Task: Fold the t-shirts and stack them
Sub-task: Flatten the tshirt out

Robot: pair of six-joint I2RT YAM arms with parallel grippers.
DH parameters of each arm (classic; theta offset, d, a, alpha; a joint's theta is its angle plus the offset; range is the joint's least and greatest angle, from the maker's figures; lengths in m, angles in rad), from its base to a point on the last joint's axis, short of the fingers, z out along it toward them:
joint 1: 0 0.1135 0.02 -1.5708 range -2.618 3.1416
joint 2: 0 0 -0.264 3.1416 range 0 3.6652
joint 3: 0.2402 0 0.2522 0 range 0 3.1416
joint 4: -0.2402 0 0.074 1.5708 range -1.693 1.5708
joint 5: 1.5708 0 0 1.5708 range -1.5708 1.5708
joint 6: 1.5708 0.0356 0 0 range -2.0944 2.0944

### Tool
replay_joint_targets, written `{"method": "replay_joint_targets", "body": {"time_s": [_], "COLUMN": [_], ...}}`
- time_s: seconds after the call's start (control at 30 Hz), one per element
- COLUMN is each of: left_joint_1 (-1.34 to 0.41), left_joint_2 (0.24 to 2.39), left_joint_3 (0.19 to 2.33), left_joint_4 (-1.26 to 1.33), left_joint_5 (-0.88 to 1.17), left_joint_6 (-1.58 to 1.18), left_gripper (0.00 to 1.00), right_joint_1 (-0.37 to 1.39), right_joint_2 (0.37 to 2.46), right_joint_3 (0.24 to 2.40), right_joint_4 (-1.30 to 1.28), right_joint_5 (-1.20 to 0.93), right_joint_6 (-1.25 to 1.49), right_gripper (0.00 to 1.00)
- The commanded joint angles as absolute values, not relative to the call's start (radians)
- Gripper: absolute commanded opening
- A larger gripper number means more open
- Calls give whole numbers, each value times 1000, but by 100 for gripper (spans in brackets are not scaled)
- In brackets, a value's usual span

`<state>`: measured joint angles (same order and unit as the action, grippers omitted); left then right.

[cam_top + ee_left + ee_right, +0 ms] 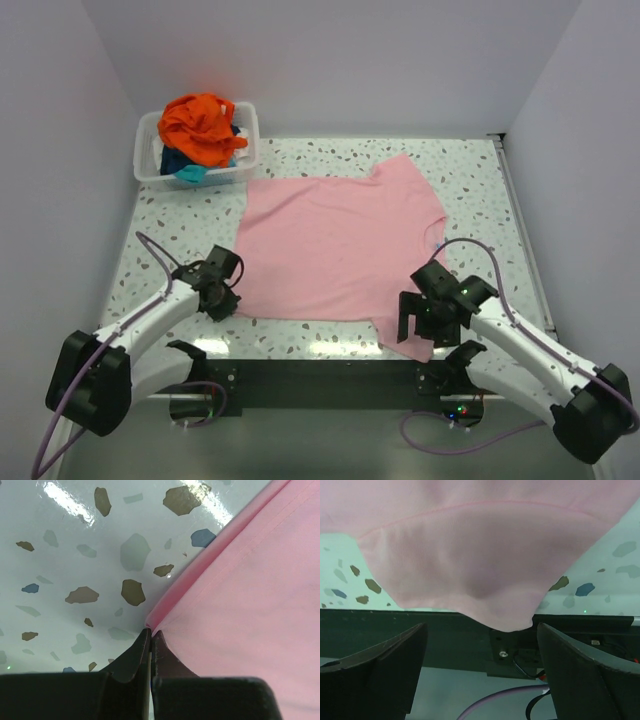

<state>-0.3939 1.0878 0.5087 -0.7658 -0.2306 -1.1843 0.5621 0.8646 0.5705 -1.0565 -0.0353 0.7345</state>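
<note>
Next, I need to lower my right gripper astride the t-shirt's sleeve hem tip, free past the table's front edge.
A light pink t-shirt (335, 245) lies spread flat in the middle of the table. My left gripper (233, 297) is at its near left corner. The left wrist view shows that gripper (150, 632) shut, with the pink hem (235, 590) pinched at the tips and lifted into a small fold. My right gripper (420, 326) stands open at the near right sleeve, which hangs over the table's front edge. In the right wrist view the sleeve (485, 575) lies just beyond the wide-apart fingers (380, 665), untouched. An orange t-shirt (200, 125) tops a heap with teal cloth (190, 172).
A white plastic bin (148, 152) at the back left corner holds the heaped shirts. White walls close in the left, back and right sides. A black mounting rail (320, 375) with cables runs along the table's near edge, under the hanging sleeve.
</note>
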Motion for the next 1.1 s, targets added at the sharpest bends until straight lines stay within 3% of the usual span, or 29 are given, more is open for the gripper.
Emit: {"method": "replay_joint_targets", "body": {"time_s": [0.0, 0.17, 0.2, 0.83, 0.9, 0.93, 1.07], "left_joint_1": [-388, -388, -388, -390, -390, -390, -390], "left_joint_2": [1059, 1034, 1031, 1017, 1014, 1011, 985], "left_joint_3": [500, 495, 495, 471, 468, 468, 465], "left_joint_4": [-773, -790, -790, -795, -798, -804, -819], "left_joint_5": [-242, -238, -238, -203, -201, -199, -186], "left_joint_6": [-1172, -1178, -1180, -1189, -1195, -1196, -1212], "left_gripper": [0, 0, 0, 0, 0, 0, 0], "right_joint_1": [672, 811, 830, 836, 838, 836, 836], "right_joint_2": [893, 975, 1001, 1154, 1144, 1138, 1088], "right_joint_3": [623, 612, 603, 506, 512, 517, 549], "right_joint_4": [-1127, -1086, -1069, -854, -870, -886, -963], "right_joint_5": [30, 40, 35, 81, 95, 106, 135], "right_joint_6": [822, 835, 834, 825, 828, 830, 847], "right_gripper": [92, 88, 83, 47, 36, 23, 1]}}
